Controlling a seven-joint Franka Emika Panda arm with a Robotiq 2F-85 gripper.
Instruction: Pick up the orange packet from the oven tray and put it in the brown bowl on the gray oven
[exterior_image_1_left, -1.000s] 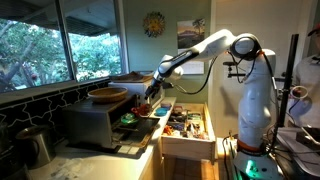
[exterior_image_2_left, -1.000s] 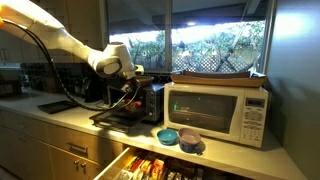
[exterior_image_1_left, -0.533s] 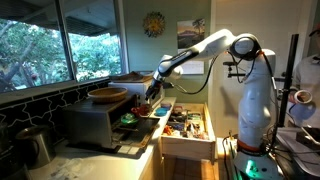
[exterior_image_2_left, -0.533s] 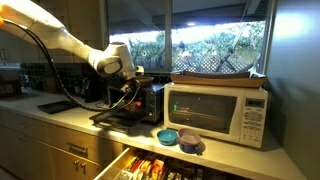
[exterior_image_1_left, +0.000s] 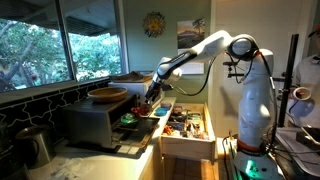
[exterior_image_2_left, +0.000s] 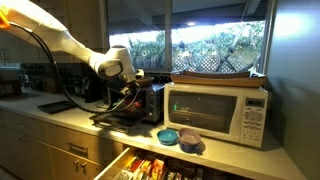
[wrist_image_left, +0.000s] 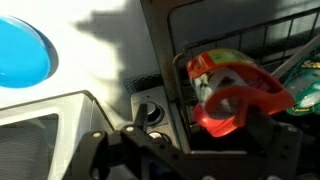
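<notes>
My gripper is a short way above the end of the orange packet (wrist_image_left: 232, 92) nearest its fingers, and it needs to go down to that end next.
The orange packet (wrist_image_left: 232, 92) lies on the dark oven tray (wrist_image_left: 180, 40) in the wrist view, with a green item beside it at the right edge. My gripper (wrist_image_left: 185, 140) is open just above the packet, which sits near the right finger. In both exterior views the gripper (exterior_image_1_left: 151, 97) (exterior_image_2_left: 126, 88) hangs low over the tray (exterior_image_1_left: 142, 122) (exterior_image_2_left: 118, 117) in front of the gray oven (exterior_image_1_left: 92, 122) (exterior_image_2_left: 150, 100). The packet shows as a red spot (exterior_image_1_left: 143, 108) under the gripper. The brown bowl (exterior_image_1_left: 108, 95) stands on top of the oven.
A white microwave (exterior_image_2_left: 217, 110) stands beside the oven, with a small blue bowl and a small purple bowl on the counter in front of it. An open drawer full of items (exterior_image_1_left: 185, 125) lies below the counter edge. A window runs behind the oven.
</notes>
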